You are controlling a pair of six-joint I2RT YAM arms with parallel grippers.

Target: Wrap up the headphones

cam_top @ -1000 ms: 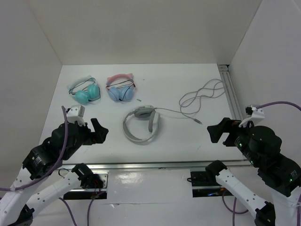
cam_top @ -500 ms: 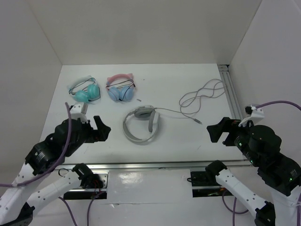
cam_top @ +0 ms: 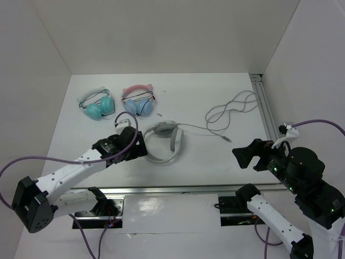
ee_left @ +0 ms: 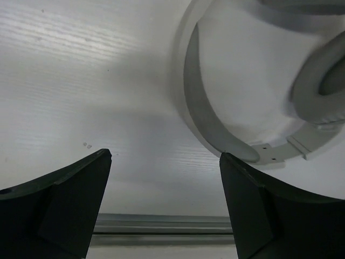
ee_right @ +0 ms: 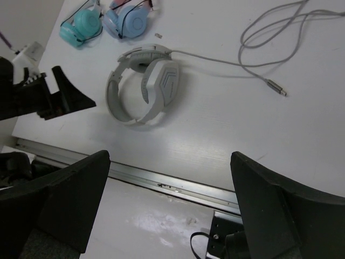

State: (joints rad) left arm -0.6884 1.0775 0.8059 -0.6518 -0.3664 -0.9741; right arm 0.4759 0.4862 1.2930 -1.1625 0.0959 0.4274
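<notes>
The headband's bare curve [cam_top: 148, 154] [ee_left: 195, 105] is clear of both ear cups, so I will lower my left gripper onto it, toward the right in the top view, and close.
The large white-and-grey headphones [cam_top: 163, 141] lie flat in the middle of the table. Their thin grey cable [cam_top: 232, 110] runs right in loose loops and ends in a plug [ee_right: 275, 86]. My left gripper [cam_top: 137, 151] is open and empty, low over the table just left of the headband. In the left wrist view the headband [ee_left: 194, 102] and an ear cup [ee_left: 321, 86] lie just beyond the open fingers [ee_left: 164, 162]. My right gripper [cam_top: 248, 155] is open and empty, raised near the front right, apart from the headphones [ee_right: 143, 91]. It also appears in the right wrist view [ee_right: 170, 162].
A teal pair [cam_top: 97, 106] and a pink-and-blue cat-ear pair [cam_top: 137, 102] lie at the back left. A small loose piece [cam_top: 159, 114] lies beside them. A metal rail [cam_top: 267, 105] runs along the right edge and another [cam_top: 178, 189] along the front edge.
My left arm has reached forward and to the right, bringing its open gripper down beside the headband. My right gripper has shifted slightly. The headphones have not moved.
</notes>
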